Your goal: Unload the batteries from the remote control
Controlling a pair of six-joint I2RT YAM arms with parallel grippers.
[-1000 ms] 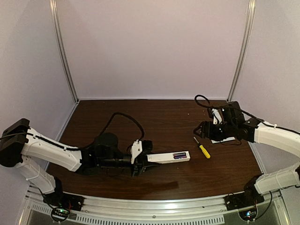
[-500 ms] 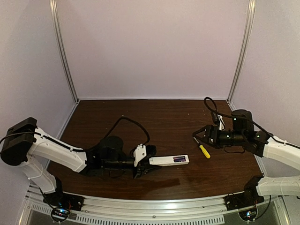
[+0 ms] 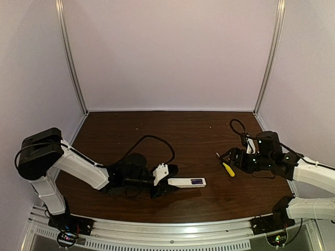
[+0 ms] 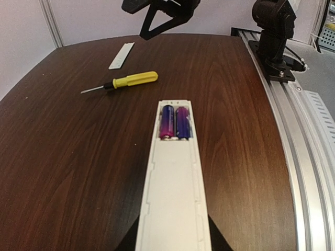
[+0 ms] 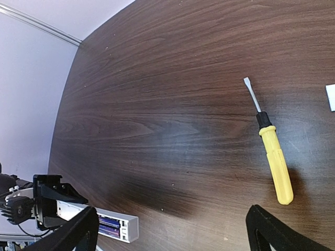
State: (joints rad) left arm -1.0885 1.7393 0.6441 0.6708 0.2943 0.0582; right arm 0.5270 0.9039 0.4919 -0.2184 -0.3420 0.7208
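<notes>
My left gripper holds the remote control level in the air with its batteries facing up, so next it will go down, lay it on the bare tabletop below and let go of it.
The remote control is a slim white bar, back side up with its battery bay uncovered. It lies level just above the table. My left gripper is shut on its near end, with dark fingers on both sides in the left wrist view. The two purple-blue batteries sit side by side in the bay at the remote's far end. They also show in the top view and the right wrist view. My right gripper is open and empty over the table, right of the remote.
A yellow-handled screwdriver lies on the table under the right gripper. The flat white cover strip lies beyond it, at the frame edge in the right wrist view. The metal rail runs along the near table edge.
My left gripper has drawn the remote a little leftward and nearer. My right arm has dropped lower and its gripper now hangs just over the screwdriver.
</notes>
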